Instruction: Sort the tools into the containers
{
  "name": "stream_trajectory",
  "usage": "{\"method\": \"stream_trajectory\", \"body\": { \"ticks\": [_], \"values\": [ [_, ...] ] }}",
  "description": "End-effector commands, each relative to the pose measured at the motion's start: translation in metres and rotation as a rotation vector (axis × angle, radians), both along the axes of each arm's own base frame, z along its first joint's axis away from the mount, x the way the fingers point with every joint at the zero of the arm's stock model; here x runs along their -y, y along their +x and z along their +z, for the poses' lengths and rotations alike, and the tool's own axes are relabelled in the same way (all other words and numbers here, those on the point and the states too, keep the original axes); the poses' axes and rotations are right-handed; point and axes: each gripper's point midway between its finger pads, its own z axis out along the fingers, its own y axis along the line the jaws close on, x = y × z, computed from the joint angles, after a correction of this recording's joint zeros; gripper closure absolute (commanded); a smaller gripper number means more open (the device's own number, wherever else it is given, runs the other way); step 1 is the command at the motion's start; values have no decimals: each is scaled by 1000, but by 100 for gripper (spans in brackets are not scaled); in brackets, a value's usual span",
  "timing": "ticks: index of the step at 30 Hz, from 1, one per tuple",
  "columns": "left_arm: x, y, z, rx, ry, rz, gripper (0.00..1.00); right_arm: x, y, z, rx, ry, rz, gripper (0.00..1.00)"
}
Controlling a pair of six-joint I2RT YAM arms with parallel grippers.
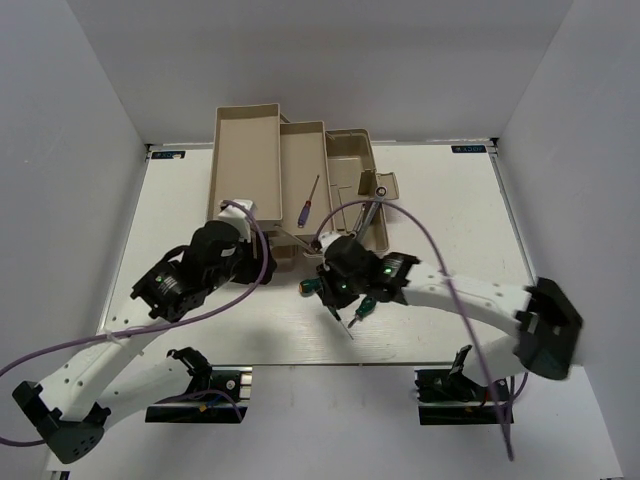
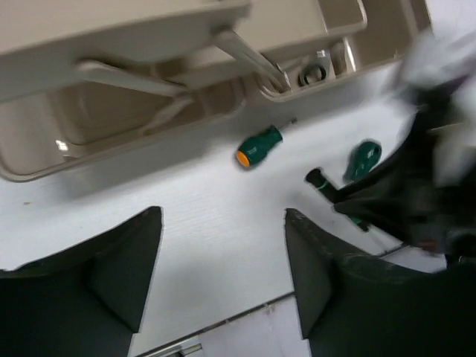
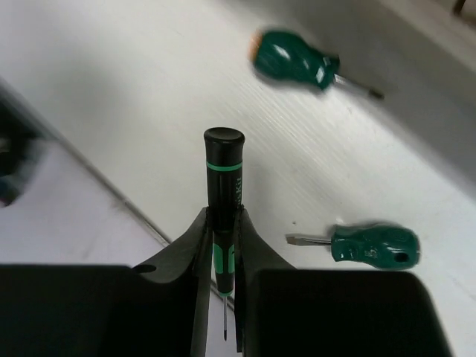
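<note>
The middle tray [image 1: 300, 150] is outward of my right gripper, so I should move that gripper up and outward over it next. The black-and-green screwdriver should be released where the blue-handled one already rests.
My right gripper [image 3: 223, 217] is shut on a thin black-and-green screwdriver [image 3: 224, 175] and holds it above the table in front of the toolbox; the pair shows in the top view [image 1: 340, 298]. Two stubby green screwdrivers lie on the table, one with an orange end [image 3: 294, 63] [image 2: 259, 146] and one closer to me [image 3: 372, 247] [image 2: 362, 160]. My left gripper [image 2: 223, 230] is open and empty, left of them. The blue-handled screwdriver [image 1: 310, 203] lies in the toolbox's middle tray [image 1: 300, 150]. A silver wrench [image 2: 312, 73] rests in the base [image 1: 350, 160].
The beige toolbox stands opened out at the back centre, its largest tray [image 1: 247, 150] to the left. Purple cables loop from both arms over the table. The table's front edge [image 3: 111, 190] runs just below the right gripper. White walls close in both sides.
</note>
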Motion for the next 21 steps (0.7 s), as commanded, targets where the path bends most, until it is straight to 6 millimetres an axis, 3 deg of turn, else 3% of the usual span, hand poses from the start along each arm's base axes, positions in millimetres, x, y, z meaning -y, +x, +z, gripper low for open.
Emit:
{"method": "stream_trajectory", "body": {
  "ticks": [1, 2, 3, 5, 6, 7, 9, 10, 11, 12, 13, 14, 16, 17, 18, 19, 21],
  "values": [
    [27, -6, -11, -26, -24, -154, 27, -3, -8, 55, 90, 179, 150, 100],
    [31, -6, -17, -39, -25, -166, 29, 1, -9, 58, 98, 179, 160, 100],
    [39, -4, -24, -51, -17, -209, 36, 11, -10, 75, 135, 210, 171, 100],
    [46, -5, -31, -63, -8, -241, 38, 15, -4, 78, 180, 200, 189, 100],
    [47, -3, -38, -67, 7, -248, 44, 16, 0, 100, 237, 253, 187, 100],
    [54, -1, -35, -60, -14, -267, 46, 18, 12, 112, 314, 254, 200, 100],
    [60, -1, -52, -86, 8, -295, 58, 15, 26, 134, 377, 282, 188, 100],
    [63, 0, -53, -84, 9, -310, 61, 16, 45, 140, 426, 256, 157, 100],
    [68, 2, -56, -74, 16, -328, 61, 19, 61, 160, 469, 266, 111, 100],
    [70, 4, -58, -76, 17, -328, 62, 19, 68, 162, 471, 261, 94, 100],
    [73, 6, -66, -90, 34, -349, 61, 15, 80, 154, 450, 232, 69, 100],
    [78, 6, -68, -83, 45, -371, 58, 17, 100, 181, 483, 268, 14, 100],
    [84, 8, -69, -76, 59, -393, 45, 11, 118, 194, 483, 287, -24, 100],
    [87, 9, -72, -78, 77, -400, 42, 16, 139, 204, 490, 296, -77, 100],
    [89, 7, -75, -78, 93, -421, 38, 12, 149, 193, 458, 273, -85, 100],
    [88, 9, -75, -70, 104, -420, 33, 14, 162, 211, 475, 294, -114, 100],
    [95, 8, -78, -59, 119, -441, 30, 7, 196, 220, 445, 312, -167, 100]
  ]
}}
